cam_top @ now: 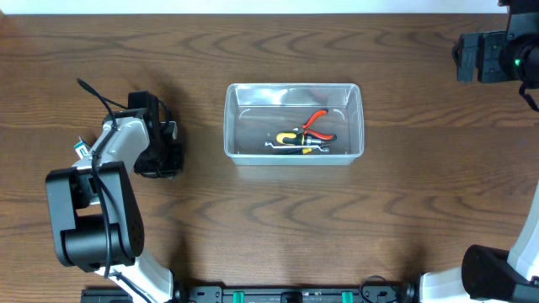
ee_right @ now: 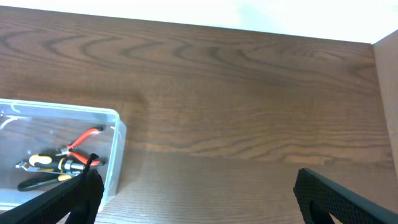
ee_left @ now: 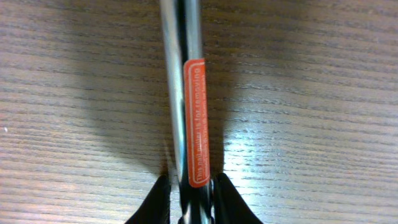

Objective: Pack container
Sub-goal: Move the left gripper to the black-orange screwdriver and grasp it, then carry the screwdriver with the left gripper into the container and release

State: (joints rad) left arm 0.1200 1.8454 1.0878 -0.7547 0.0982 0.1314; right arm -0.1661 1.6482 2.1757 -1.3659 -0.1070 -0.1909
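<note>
My left gripper next lifts the bar, still outside the pliers' container, then turns across the container's rim and lowers the bar over the tools [cam_top: 299,136].
The clear plastic container [cam_top: 293,123] stands at the table's middle and holds red-handled pliers [cam_top: 316,123] and a yellow-and-black tool [cam_top: 295,139]. It also shows at the lower left of the right wrist view [ee_right: 112,146]. My left gripper [ee_left: 189,193] is at the table's left, pointing down, shut on a shiny metal bar with a red label [ee_left: 194,118]; the bar lies just over the wood. In the overhead view the arm [cam_top: 156,143] hides the bar. My right gripper [ee_right: 196,199] is open and empty, well to the right of the container.
The right arm's body [cam_top: 497,55] sits at the front right. The left arm's base [cam_top: 93,215] stands at the front left. A pale wall edge [ee_right: 385,93] shows at the right of the right wrist view.
</note>
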